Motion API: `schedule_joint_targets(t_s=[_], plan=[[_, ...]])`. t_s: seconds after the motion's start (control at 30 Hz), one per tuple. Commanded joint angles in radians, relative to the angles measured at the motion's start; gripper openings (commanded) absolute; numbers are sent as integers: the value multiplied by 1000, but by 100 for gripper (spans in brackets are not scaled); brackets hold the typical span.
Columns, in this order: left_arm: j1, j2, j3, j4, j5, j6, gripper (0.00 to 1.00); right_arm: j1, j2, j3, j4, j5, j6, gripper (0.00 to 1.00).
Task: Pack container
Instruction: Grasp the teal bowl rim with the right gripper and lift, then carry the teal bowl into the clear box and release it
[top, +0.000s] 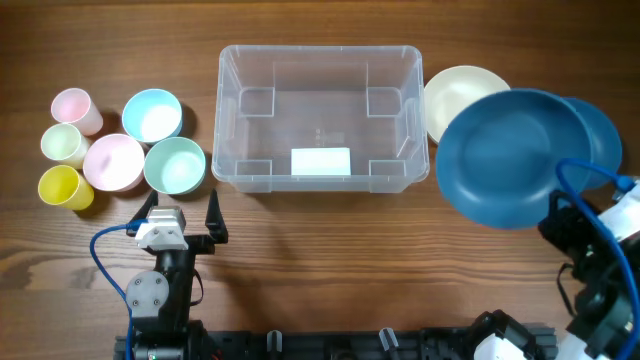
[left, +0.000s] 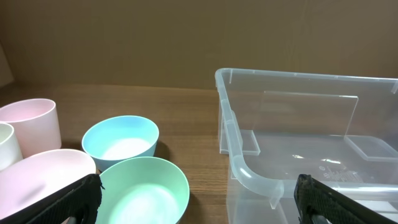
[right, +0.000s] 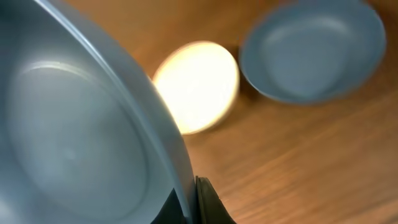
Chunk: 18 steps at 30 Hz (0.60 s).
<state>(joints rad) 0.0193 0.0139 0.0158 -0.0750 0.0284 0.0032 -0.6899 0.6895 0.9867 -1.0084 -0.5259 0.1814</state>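
Observation:
My right gripper holds the blue bowl and should next carry it outward and left in the overhead view to the container's empty bottom, lower it and release it.
The large clear container (top: 318, 105) with a white label stands at the table's middle back and holds nothing; it also shows in the left wrist view (left: 311, 155). My right gripper (right: 191, 202) is shut on the rim of a dark blue bowl (top: 505, 155), held tilted above the table right of the container; the dark blue bowl fills the left of the right wrist view (right: 74, 137). My left gripper (top: 182, 212) is open and empty, in front of the green bowl (top: 175, 165) and the container's front left corner.
A cream bowl (top: 462, 95) and a second dark blue bowl (top: 598, 135) lie at the right. At the left are a blue bowl (top: 152, 114), a pink bowl (top: 113, 161), and pink (top: 75, 107), pale (top: 62, 144) and yellow (top: 62, 186) cups.

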Motion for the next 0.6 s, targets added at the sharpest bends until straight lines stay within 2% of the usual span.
schedule_joint_targets(t_s=[0.0, 0.17, 0.3, 0.43, 0.57], plan=[[-5, -5, -10, 2, 8, 19, 100, -1, 55, 129, 6, -150, -60, 4], [-5, -5, -10, 2, 8, 19, 100, 46, 177, 248, 9, -206, -77, 4], [-5, -5, -10, 2, 8, 19, 100, 171, 312, 354, 16, -203, -93, 4], [-5, -5, -10, 2, 8, 19, 100, 360, 445, 444, 40, -97, -96, 4], [-5, -5, -10, 2, 8, 19, 100, 594, 591, 546, 39, 131, -104, 4]])
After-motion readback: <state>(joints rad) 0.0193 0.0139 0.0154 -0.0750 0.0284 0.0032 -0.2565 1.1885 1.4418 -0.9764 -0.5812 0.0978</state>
